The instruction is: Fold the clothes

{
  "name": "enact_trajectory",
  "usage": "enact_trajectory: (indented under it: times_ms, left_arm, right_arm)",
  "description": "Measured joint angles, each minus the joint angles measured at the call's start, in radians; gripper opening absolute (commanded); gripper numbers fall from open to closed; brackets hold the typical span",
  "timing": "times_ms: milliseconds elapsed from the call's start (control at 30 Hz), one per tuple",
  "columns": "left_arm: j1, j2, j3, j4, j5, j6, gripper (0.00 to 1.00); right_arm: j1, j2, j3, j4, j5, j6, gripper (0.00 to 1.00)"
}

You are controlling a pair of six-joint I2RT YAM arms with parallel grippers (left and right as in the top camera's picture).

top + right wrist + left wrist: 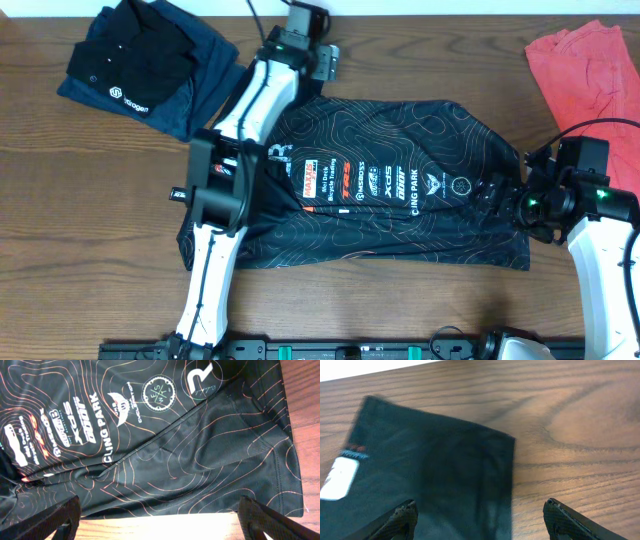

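Observation:
The left gripper moves down astride the jersey's sleeve edge next, then grabs the fold.
The black jersey (400, 190) lies spread across the middle of the table, its contour lines and logo rows facing up. My right gripper (497, 197) hangs open over the jersey's right end. In the right wrist view the right gripper (165, 520) straddles the jersey's hem (210, 490) and bare wood, holding nothing. My left arm reaches over the jersey's left part, with the left gripper (320, 58) near the far edge. Seen from the left wrist, this gripper (482, 520) is open above a blurred dark cloth corner (445, 475); I cannot tell which garment that is.
A pile of dark clothes topped by a black polo (130, 65) sits at the back left. A coral-red garment (585, 60) lies at the back right. Bare wooden table (90, 230) surrounds the jersey.

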Motion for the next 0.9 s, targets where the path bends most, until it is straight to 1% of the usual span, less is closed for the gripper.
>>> enact_trajectory:
  times_ms: [133,400,667,900]
  left_arm:
    - [-0.027,0.030,0.000,0.028,-0.023,0.011,0.82]
    - [-0.016,0.040,0.000,0.076,-0.044,0.026,0.81]
    - [-0.011,0.047,0.000,0.080,-0.048,0.026,0.81]
    - [-0.011,0.094,0.005,0.085,-0.046,0.025,0.81]
  right_arm:
    - [0.000,0.000,0.000,-0.008,0.002,0.000,0.97]
    - [0.000,0.000,0.000,-0.020,0.009,0.000,0.97]
    - [0.000,0.000,0.000,-0.030,0.014,0.000,0.96]
    - [0.000,0.000,0.000,-0.030,0.015,0.000,0.96]
